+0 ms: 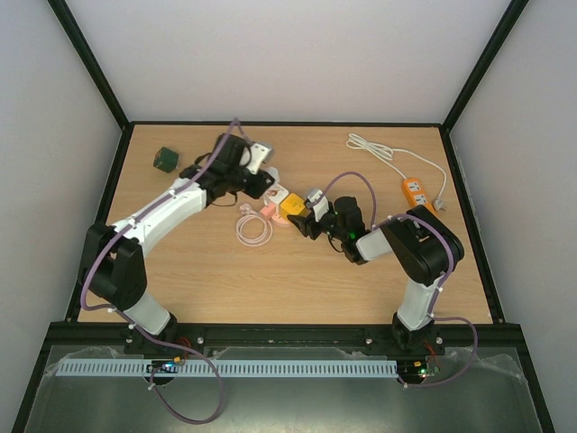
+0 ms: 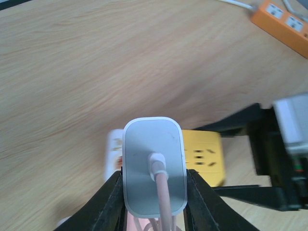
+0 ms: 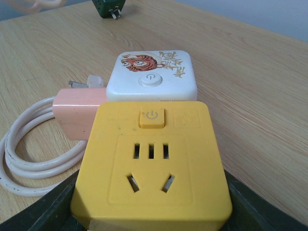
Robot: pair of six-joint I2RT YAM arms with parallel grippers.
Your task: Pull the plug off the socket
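Next, my left gripper moves across and down to the bare tabletop (image 1: pixel 169 179) beside the green adapter and releases the plug there, as the yellow socket's holes stand empty.
My left gripper (image 2: pixel 154 179) is shut on a white, rounded plug (image 2: pixel 154 163), one black finger (image 2: pixel 114 192) on each side. A pink cable runs from the plug's back toward the camera, and its prong side is hidden. My right gripper (image 3: pixel 151 214) is shut on the yellow socket cube (image 3: pixel 151 163), its fingers at the cube's lower corners. The cube's top holes stand empty. From above, the left gripper (image 1: pixel 267 183) sits just left of the yellow socket (image 1: pixel 290 207), with the right gripper (image 1: pixel 303 217) on it.
A white tiger-print socket cube (image 3: pixel 151 72) touches the yellow one's far side. A pink plug block (image 3: pixel 77 115) with a coiled whitish cable (image 1: pixel 252 230) lies beside them. A green adapter (image 1: pixel 164 160) stands far left. An orange power strip (image 1: pixel 416 190) with a white cord (image 1: pixel 379 149) lies at the right.
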